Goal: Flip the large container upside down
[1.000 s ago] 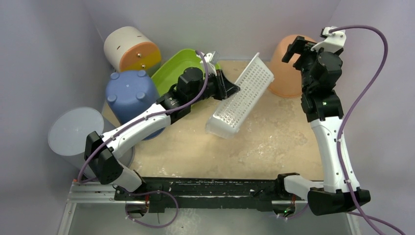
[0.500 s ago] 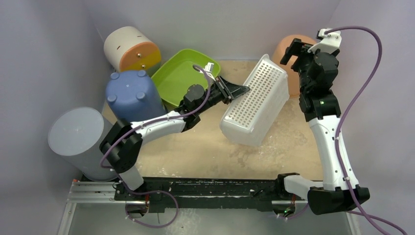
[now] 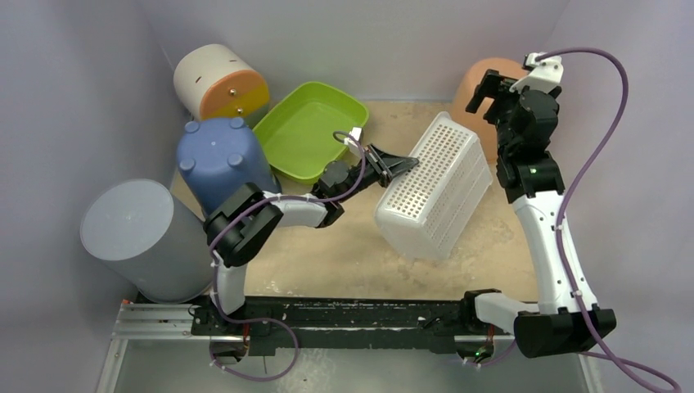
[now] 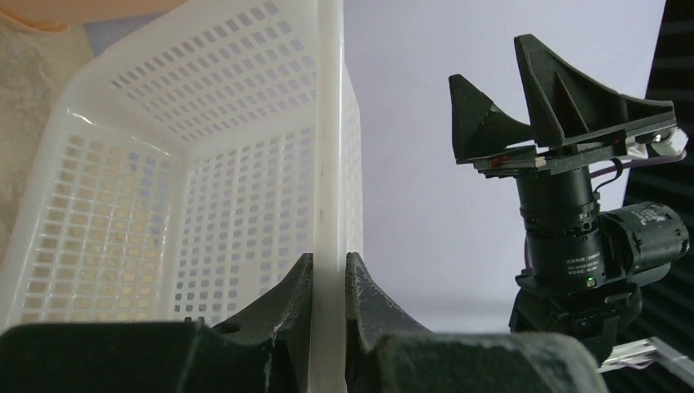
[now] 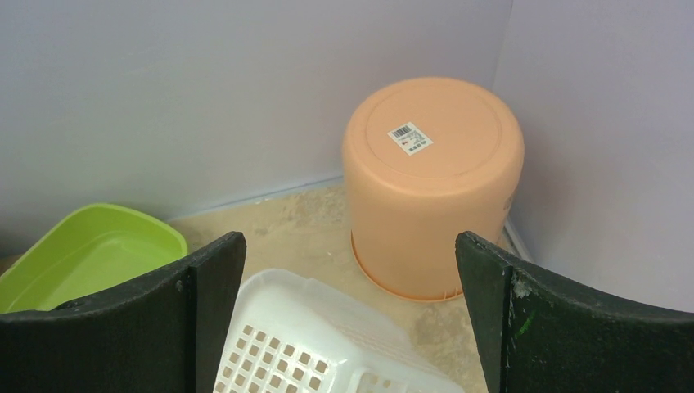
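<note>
The left gripper lowers the basket's gripped rim (image 3: pixel 418 154) onto the table next, since that rim is raised.
The large container (image 3: pixel 434 192) is a white perforated basket, held tilted above the sandy table with a perforated face turned toward the top camera. My left gripper (image 3: pixel 407 162) is shut on its rim at the upper left edge. In the left wrist view the rim wall (image 4: pixel 329 164) runs straight up between both fingers of the left gripper (image 4: pixel 329 266), and the basket's inside (image 4: pixel 164 180) shows to the left. My right gripper (image 3: pixel 493 88) hangs open above the basket's far right end. The right wrist view shows a corner of the basket (image 5: pixel 327 336) below the wide jaws of that gripper (image 5: pixel 350 239), which holds nothing.
An upturned orange bucket (image 5: pixel 434 164) stands in the back right corner. A green tub (image 3: pixel 307 131), a blue pot (image 3: pixel 221 160), a grey cylinder (image 3: pixel 135 233) and a white and orange drum (image 3: pixel 217 82) crowd the left side. Walls close three sides.
The left arm has swung the basket to the right and nearer, rotating it so a wider perforated face shows. The right arm has barely shifted.
</note>
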You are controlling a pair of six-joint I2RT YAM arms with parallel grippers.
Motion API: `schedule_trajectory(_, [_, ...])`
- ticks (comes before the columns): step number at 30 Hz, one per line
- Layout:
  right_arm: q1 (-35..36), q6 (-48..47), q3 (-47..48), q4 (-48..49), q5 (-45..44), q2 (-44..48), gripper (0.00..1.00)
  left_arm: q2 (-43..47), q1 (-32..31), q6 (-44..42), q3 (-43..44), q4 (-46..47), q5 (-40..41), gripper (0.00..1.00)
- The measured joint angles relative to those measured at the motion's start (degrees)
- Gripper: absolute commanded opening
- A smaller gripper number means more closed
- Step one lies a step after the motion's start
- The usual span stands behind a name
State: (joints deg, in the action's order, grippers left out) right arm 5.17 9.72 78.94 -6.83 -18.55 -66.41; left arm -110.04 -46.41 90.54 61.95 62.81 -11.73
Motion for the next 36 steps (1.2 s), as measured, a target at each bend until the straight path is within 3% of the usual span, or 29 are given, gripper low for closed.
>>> schedule_trajectory(10, [-0.33, 0.09, -1.66, 1.2, 0.28, -2.29, 1.0, -5.9, 0.48, 7.76, -3.06, 9.79, -1.84, 0.0])
schedule_trajectory(17, [-0.35, 0.17, -3.48, 2.14, 1.68, -3.67, 1.0, -5.9, 2.25, 1.22, -5.84, 3.28, -2.84, 0.0])
schedule_trajectory(26, [-0.37, 0.37, -4.44, 3.32, 3.06, -5.29, 1.0, -5.97, 4.04, -7.15, -5.75, -2.78, -2.89, 0.13])
schedule_trajectory(36, [-0.37, 0.42, -4.44, 4.11, 3.26, -5.29, 1.0, -8.5, 4.79, -16.41, -3.48, -9.25, -0.59, 0.16])
